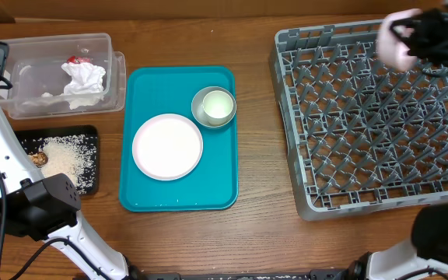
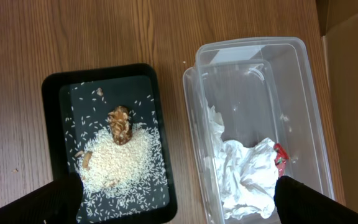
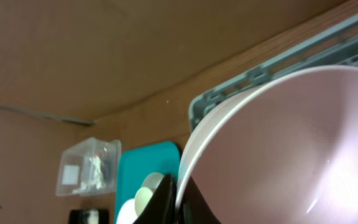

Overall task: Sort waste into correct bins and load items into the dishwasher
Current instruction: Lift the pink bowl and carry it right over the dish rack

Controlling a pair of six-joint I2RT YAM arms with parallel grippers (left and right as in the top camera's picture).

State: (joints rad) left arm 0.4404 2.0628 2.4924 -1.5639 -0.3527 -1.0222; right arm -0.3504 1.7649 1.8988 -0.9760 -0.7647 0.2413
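The right gripper draws back and down next and releases the bowl on the bare wires of the grey rack, since they lie below and back from it.
My right gripper point(image 1: 411, 35) is shut on the rim of a pink bowl point(image 1: 395, 43) and holds it tilted above the far right corner of the grey dish rack point(image 1: 372, 124). The bowl fills the right wrist view point(image 3: 278, 149), pinched between my fingers point(image 3: 178, 199). My left gripper point(image 2: 176, 199) is open and empty, high above the black tray of rice and food scraps point(image 2: 107, 140) and the clear bin with crumpled tissue point(image 2: 253, 124). A white plate point(image 1: 167, 146) and a green cup in a metal bowl point(image 1: 214, 106) sit on the teal tray point(image 1: 180, 194).
The clear bin point(image 1: 61, 74) stands at the far left, with the black tray point(image 1: 61, 155) in front of it. A cardboard wall point(image 3: 104, 50) runs behind the table. The rack holds no dishes.
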